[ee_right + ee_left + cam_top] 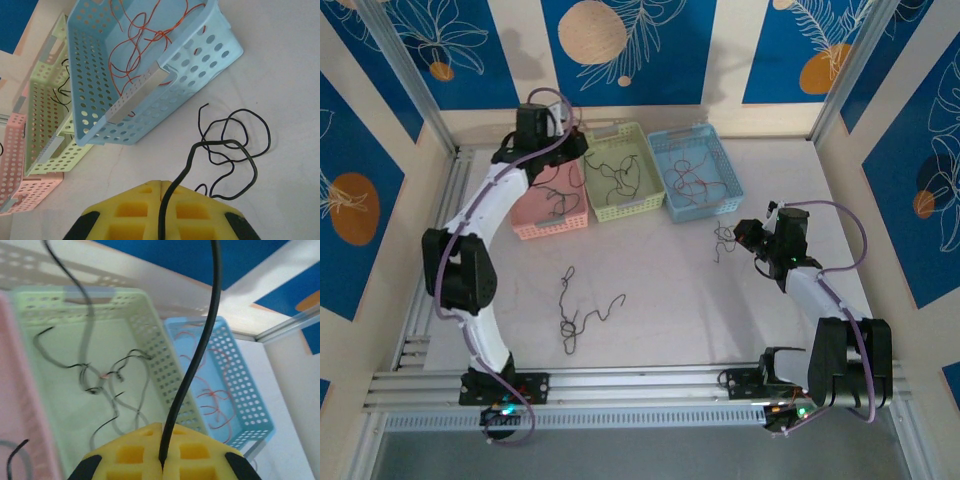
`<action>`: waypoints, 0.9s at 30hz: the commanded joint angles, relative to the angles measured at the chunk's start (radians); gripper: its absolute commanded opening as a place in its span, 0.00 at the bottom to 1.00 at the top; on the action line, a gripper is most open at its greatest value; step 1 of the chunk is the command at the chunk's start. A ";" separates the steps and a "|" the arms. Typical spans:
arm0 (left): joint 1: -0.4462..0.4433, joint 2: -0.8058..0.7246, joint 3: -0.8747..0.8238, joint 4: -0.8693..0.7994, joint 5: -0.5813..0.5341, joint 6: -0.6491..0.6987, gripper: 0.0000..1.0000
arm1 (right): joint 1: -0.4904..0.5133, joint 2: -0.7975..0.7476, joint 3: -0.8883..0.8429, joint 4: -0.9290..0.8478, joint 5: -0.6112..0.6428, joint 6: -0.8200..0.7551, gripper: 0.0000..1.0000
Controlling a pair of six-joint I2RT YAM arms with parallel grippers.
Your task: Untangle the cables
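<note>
My left gripper moves down and toward the blue basket (200, 65) next, over the green basket's bottom, and releases the black cable, since black wires lie there.
My left gripper (162, 462) is shut on a black cable (200, 350) that rises straight up from its yellow pads, above the green basket (160, 355). In the top view this gripper (568, 152) hangs at the back, between the pink basket and the green one. My right gripper (161, 186) is shut on another black cable (235, 145), whose loops lie on the table just in front of the blue basket (200, 65). In the top view it (741, 236) sits beside that small tangle (723, 240). A loose dark tangle of cables (570, 318) lies mid-table.
Three baskets stand in a row at the back: pink (550, 230), green (630, 208) with black wires (100, 375), and blue (705, 208) with red-orange wires (145, 40). Aluminium rails run along the table's left and near edges.
</note>
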 commanded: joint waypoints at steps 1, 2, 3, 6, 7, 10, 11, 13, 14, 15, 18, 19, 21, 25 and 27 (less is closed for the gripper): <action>-0.037 0.076 0.081 0.035 0.008 -0.030 0.00 | -0.005 0.003 0.003 -0.012 -0.015 0.011 0.00; -0.044 0.096 0.096 0.042 0.001 -0.035 0.00 | -0.005 0.004 0.004 -0.011 -0.015 0.012 0.00; -0.049 0.121 0.116 0.049 0.002 -0.041 0.00 | -0.005 0.004 0.005 -0.012 -0.014 0.011 0.00; -0.068 0.197 0.188 0.028 -0.015 -0.040 0.00 | -0.005 0.004 0.004 -0.012 -0.014 0.012 0.00; -0.074 0.223 0.208 0.024 -0.019 -0.035 0.00 | -0.004 0.004 0.005 -0.013 -0.014 0.013 0.00; -0.092 0.298 0.275 -0.005 -0.014 -0.022 0.00 | -0.005 0.004 0.006 -0.015 -0.013 0.012 0.00; -0.096 0.314 0.287 -0.014 -0.016 -0.016 0.00 | -0.005 0.005 0.006 -0.015 -0.013 0.012 0.00; -0.106 0.335 0.292 -0.030 -0.021 0.001 0.00 | -0.004 0.007 0.007 -0.017 -0.013 0.012 0.00; -0.110 0.339 0.288 -0.037 -0.027 0.009 0.03 | -0.005 0.007 0.008 -0.016 -0.013 0.013 0.00; -0.113 0.344 0.289 -0.044 -0.032 0.019 0.12 | -0.005 0.008 0.007 -0.018 -0.013 0.014 0.00; -0.113 0.358 0.300 -0.080 -0.044 0.044 0.46 | -0.005 0.008 0.009 -0.021 -0.013 0.013 0.00; -0.113 0.360 0.312 -0.109 -0.050 0.056 0.52 | -0.005 0.007 0.009 -0.021 -0.012 0.014 0.00; -0.113 0.345 0.325 -0.156 -0.051 0.071 0.59 | -0.005 0.004 0.009 -0.021 -0.012 0.013 0.00; -0.114 0.220 0.243 -0.171 -0.055 0.101 0.70 | 0.007 -0.005 0.013 -0.020 -0.015 0.002 0.00; -0.114 0.126 0.166 -0.163 -0.075 0.117 0.72 | 0.023 -0.011 0.023 -0.020 -0.027 -0.005 0.00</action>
